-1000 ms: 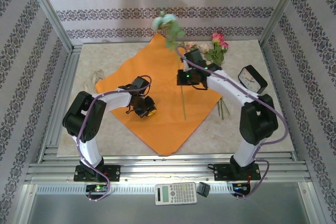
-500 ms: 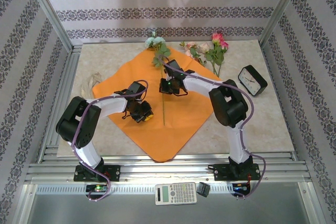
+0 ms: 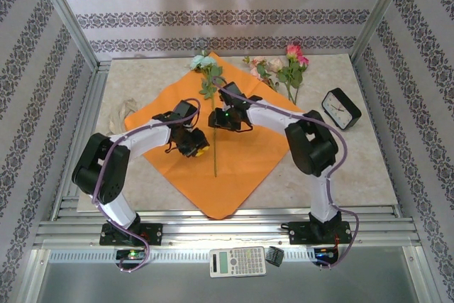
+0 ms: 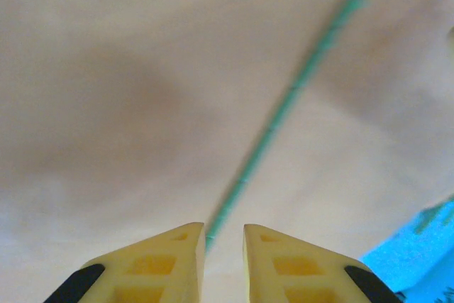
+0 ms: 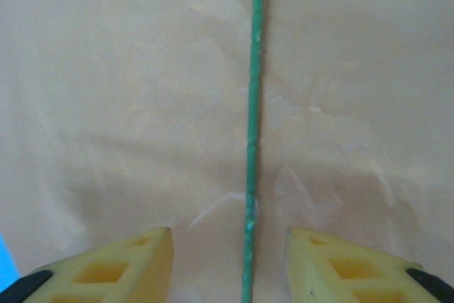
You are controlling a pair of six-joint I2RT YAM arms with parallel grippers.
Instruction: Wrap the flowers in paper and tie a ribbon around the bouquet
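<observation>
The robot's right gripper needs to swing outward and across to the pink flower's stem by its leaves and close, because only the light-blue flower is lying on the paper.
The orange paper (image 3: 241,154) lies flat as a diamond in the middle of the table. One light-blue flower (image 3: 201,62) rests on it, its thin green stem (image 3: 214,154) pointing toward the near edge. My right gripper (image 3: 221,120) hangs low over that stem and is open; the stem (image 5: 253,104) lies on the paper midway between the fingers, touching neither. My left gripper (image 3: 195,145) is just left of the stem, its jaws a narrow gap apart, and the stem (image 4: 298,83) runs diagonally toward that gap (image 4: 224,228). The other flowers (image 3: 284,69) lie at the back right. The beige ribbon (image 3: 124,108) sits left of the paper.
A black clock (image 3: 340,109) stands at the right side of the table. A calculator (image 3: 237,262) lies on the metal ledge in front of the arm bases. Aluminium frame posts and patterned walls ring the table.
The right gripper brought the light-blue flower down from the air at the back and leftward onto the paper, and now stands open over it. The left gripper shifted slightly toward the stem.
</observation>
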